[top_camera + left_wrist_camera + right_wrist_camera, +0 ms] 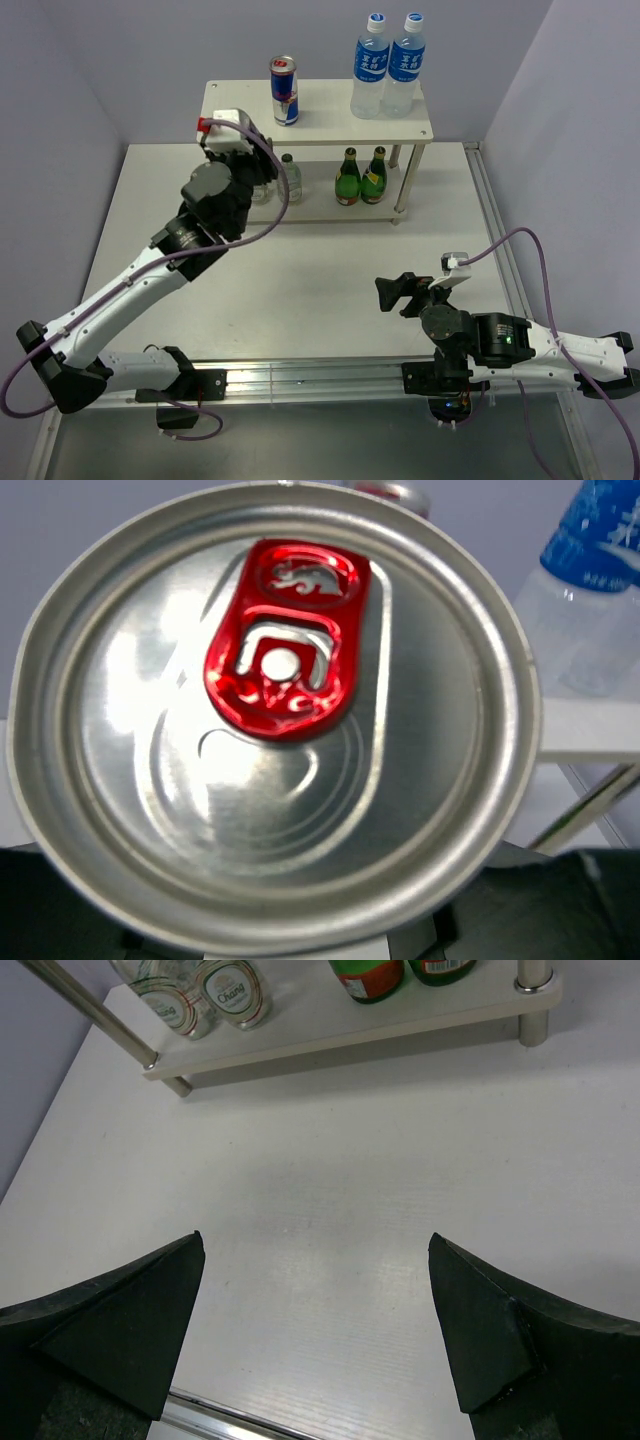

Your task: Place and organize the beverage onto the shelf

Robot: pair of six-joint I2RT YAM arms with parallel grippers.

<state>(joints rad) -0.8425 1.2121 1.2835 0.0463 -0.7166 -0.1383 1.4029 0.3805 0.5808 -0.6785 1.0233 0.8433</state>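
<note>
The second can needs to go outward next in my left gripper, over the bare top board (pixel 243 97) beside the standing can, and be released there.
The shelf (pixel 240 97) stands at the table's far side. Its top board holds one blue-silver-red can (pixel 285 90) and two blue-labelled bottles (pixel 370 65) (pixel 405 62). The lower board (pixel 300 1035) holds two green bottles (pixel 348 178) (pixel 375 175) and clear bottles (pixel 290 178), also in the right wrist view (pixel 235 995). My left gripper (pixel 240 140) is at the shelf's left front, shut on a second can whose silver top and red tab (pixel 285 640) fill the left wrist view; this can is hidden in the top view. My right gripper (pixel 395 292) (pixel 315 1290) is open and empty over bare table.
A metal rail (pixel 300 375) runs along the near table edge and a raised rim (pixel 490 230) along the right side. Grey walls close in the far side. The left arm's cable (pixel 270 215) loops in front of the shelf's lower tier.
</note>
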